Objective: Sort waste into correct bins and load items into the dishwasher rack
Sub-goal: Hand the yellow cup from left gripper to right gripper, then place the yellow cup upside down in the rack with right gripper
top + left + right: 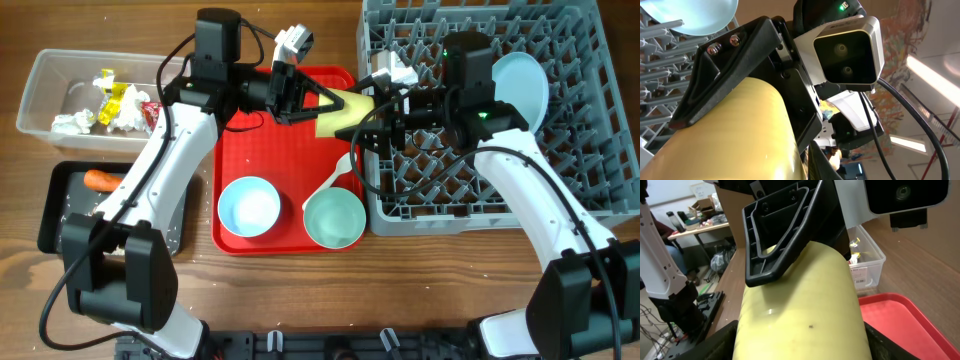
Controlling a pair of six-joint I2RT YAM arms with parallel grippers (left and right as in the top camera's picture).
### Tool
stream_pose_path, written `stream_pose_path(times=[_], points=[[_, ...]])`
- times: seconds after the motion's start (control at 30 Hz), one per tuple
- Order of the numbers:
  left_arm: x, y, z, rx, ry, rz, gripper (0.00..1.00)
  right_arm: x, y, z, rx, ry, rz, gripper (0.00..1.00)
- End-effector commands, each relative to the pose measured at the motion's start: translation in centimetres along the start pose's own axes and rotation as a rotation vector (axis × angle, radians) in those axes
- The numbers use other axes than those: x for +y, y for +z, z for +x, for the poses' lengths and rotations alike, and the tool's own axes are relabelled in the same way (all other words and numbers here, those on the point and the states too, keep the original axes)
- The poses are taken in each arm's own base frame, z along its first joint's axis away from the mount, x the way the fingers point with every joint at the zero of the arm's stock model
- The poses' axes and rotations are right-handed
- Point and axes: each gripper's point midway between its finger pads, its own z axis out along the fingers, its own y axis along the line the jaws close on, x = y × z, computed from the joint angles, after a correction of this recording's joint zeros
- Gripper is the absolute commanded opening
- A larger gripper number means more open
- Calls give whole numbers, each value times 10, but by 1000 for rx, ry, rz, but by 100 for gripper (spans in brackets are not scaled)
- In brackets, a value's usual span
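Observation:
I should next move my right gripper over the empty pegs beside the pale-blue plate, turn it downward, and lower the yellow cup (343, 110) there to release it.
A small yellow cup (343, 110) hangs on its side above the red serving tray (240, 150), between both grippers. My left gripper (322, 100) pinches its wall from the left; its finger (775, 245) lies on the cup (805, 295). My right gripper (368, 125) holds the cup from the right, its fingers (715, 345) against both sides. On the tray sit a pale-blue bowl (248, 206), a mint-green bowl (334, 218) and a white spoon (335, 178). A pale-blue plate (520, 90) stands in the grey dishwasher rack (590, 150).
The clear tub (40, 90) at the far left holds wrappers and crumpled tissue (115, 105). Below it, the black tray (55, 200) holds a carrot (100, 180). The rack's pegs stand right behind my right arm.

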Motion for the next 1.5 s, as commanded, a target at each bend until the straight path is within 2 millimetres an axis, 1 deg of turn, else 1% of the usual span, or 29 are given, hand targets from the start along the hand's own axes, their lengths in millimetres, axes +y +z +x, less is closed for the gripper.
stream_pose_path(times=[0.0,0.17,0.2,0.23,0.27,0.3,0.33,0.4,0.47,0.57,0.67,0.77,0.8,0.87,0.93,1.03,1.2,1.23,1.3,1.4,1.47], points=[[-16,-1,2,8,36,12,12,4,-2,-1,-23,25,-46,46],[-15,-4,0,0,36,10,12,3,-3,-1,-23,27,-43,45],[-15,-4,0,0,36,10,13,3,-3,0,-23,28,-43,45],[-15,-4,0,0,36,10,16,3,-3,0,-23,28,-44,45],[-15,-5,0,-1,36,10,23,3,-3,0,-23,28,-44,44],[-15,-5,0,-2,36,10,26,3,-3,0,-23,27,-43,43],[-15,-5,0,-2,36,10,28,3,-3,0,-21,28,-39,40],[-15,-5,0,-2,36,9,30,2,-3,0,-18,28,-33,40],[-15,-5,0,-2,36,10,30,2,-3,1,-18,31,-34,39],[-15,-7,-1,-7,36,9,30,-1,-3,2,-11,33,-20,34],[-14,-18,-6,-35,38,2,29,-7,-8,5,-2,56,10,33],[-13,-29,-10,-63,38,-5,29,-19,-23,6,-9,113,62,33],[-13,-31,-11,-69,39,-7,29,-24,-30,6,-15,139,84,33],[-13,-34,-12,-74,43,-8,29,-33,-43,8,-21,170,125,33],[-12,-33,-12,-74,43,-8,29,-44,-51,12,-13,220,185,31],[-12,-34,-12,-74,44,-8,29,-70,-67,20,11,339,340,29],[-12,-34,-12,-76,47,-10,29,-96,-90,30,83,474,560,26],[-12,-34,-12,-76,47,-10,29,-102,-99,32,125,504,635,24],[-12,-34,-12,-76,51,-10,29,-108,-116,29,188,536,753,23],[-12,-33,-13,-78,55,-13,29,-110,-143,12,241,584,911,22],[-11,-34,-14,-82,54,-17,28,-111,-157,11,261,624,999,21]])
